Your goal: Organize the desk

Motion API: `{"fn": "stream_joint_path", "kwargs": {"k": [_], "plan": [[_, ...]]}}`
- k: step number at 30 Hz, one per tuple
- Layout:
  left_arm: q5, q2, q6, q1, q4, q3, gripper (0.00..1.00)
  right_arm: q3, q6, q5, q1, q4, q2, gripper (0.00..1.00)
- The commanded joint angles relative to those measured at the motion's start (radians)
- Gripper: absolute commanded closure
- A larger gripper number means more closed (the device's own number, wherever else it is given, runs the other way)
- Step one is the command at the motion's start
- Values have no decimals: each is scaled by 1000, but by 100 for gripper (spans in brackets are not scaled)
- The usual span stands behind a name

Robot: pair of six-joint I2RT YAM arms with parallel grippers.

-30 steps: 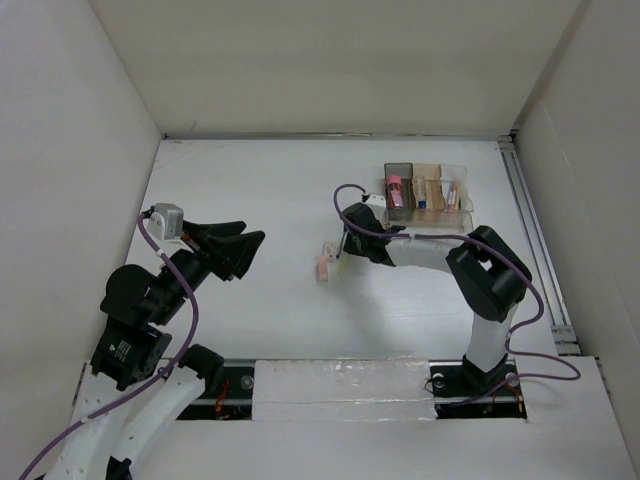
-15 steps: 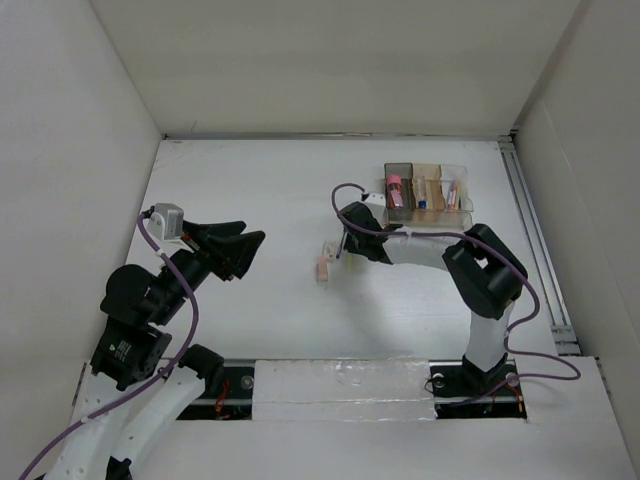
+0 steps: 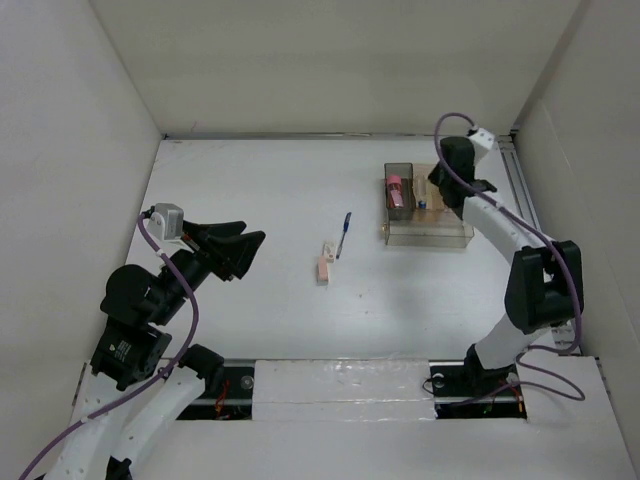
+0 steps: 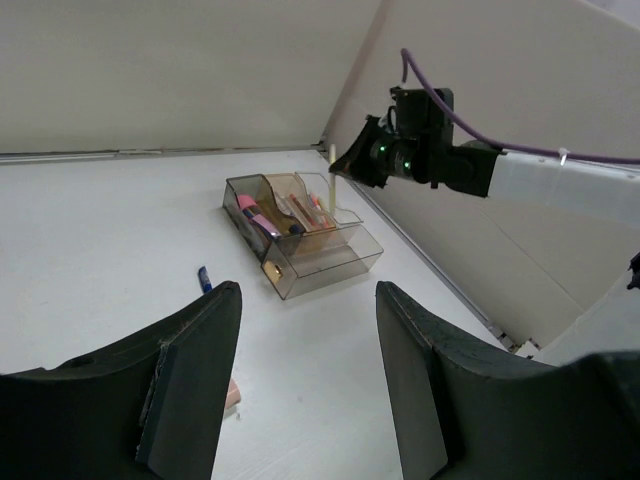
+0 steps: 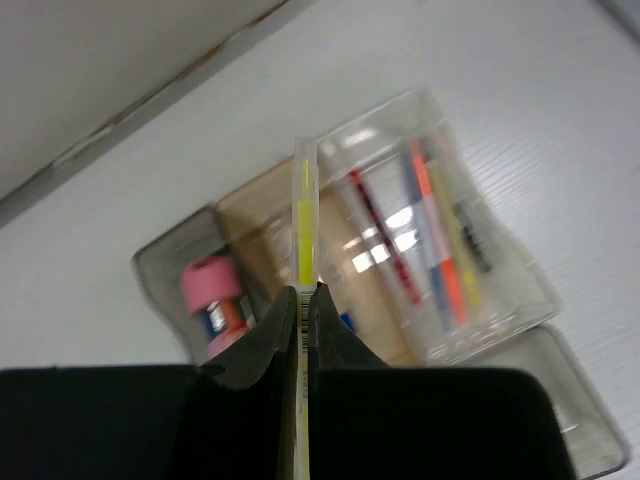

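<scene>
My right gripper shifts toward the metal bar next, before lowering the pen into the tray's clear end section [image 3: 453, 209] [image 5: 434, 230].
The desk [image 3: 250, 180] is a white tabletop. My right gripper [image 5: 303, 300] is shut on a thin clear pen with a yellow core [image 5: 304, 215] and holds it above the clear compartmented tray [image 5: 520, 300]. In the top view that gripper [image 3: 440, 187] hovers over the tray [image 3: 428, 236]. The left wrist view shows the held pen [image 4: 332, 155] upright above the tray [image 4: 330, 265]. My left gripper [image 4: 308, 290] is open and empty, raised over the desk's left side [image 3: 250, 250].
A blue pen [image 3: 343, 234] and a pink eraser [image 3: 324, 266] lie mid-desk, left of the tray. The tray holds a pink-capped item [image 5: 213, 290] and several pens [image 5: 440, 230]. A metal rail [image 3: 530, 225] runs along the right edge. White walls enclose the desk.
My right arm has swung from the desk's middle, beside the blue pen, up and back to above the tray, jaws shut on the thin pen. The left arm has not moved.
</scene>
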State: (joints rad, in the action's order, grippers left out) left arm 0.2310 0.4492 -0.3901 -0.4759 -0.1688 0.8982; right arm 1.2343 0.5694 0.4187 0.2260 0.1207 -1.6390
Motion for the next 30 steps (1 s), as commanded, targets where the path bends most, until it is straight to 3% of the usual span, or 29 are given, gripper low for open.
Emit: {"fn": "stream_joint_path", "kwargs": {"k": [1,9,14,21,30], "plan": [[2,-9,11,-3,41,8,48,63,-68,79,-73,-5,-38,100],[4,-18,11,-3,41,10,48,183,-247,301,-94,-98,-163,100],[4,-21,11,-3,40,10,48,192,-341,333,-94,-138,-228,100],[13,-12,10,-3,46,7,48,154,-344,318,-140,-144,-229,100],[7,-6,10,-3,45,7,48,131,-402,316,-108,-194,-266,98]]}}
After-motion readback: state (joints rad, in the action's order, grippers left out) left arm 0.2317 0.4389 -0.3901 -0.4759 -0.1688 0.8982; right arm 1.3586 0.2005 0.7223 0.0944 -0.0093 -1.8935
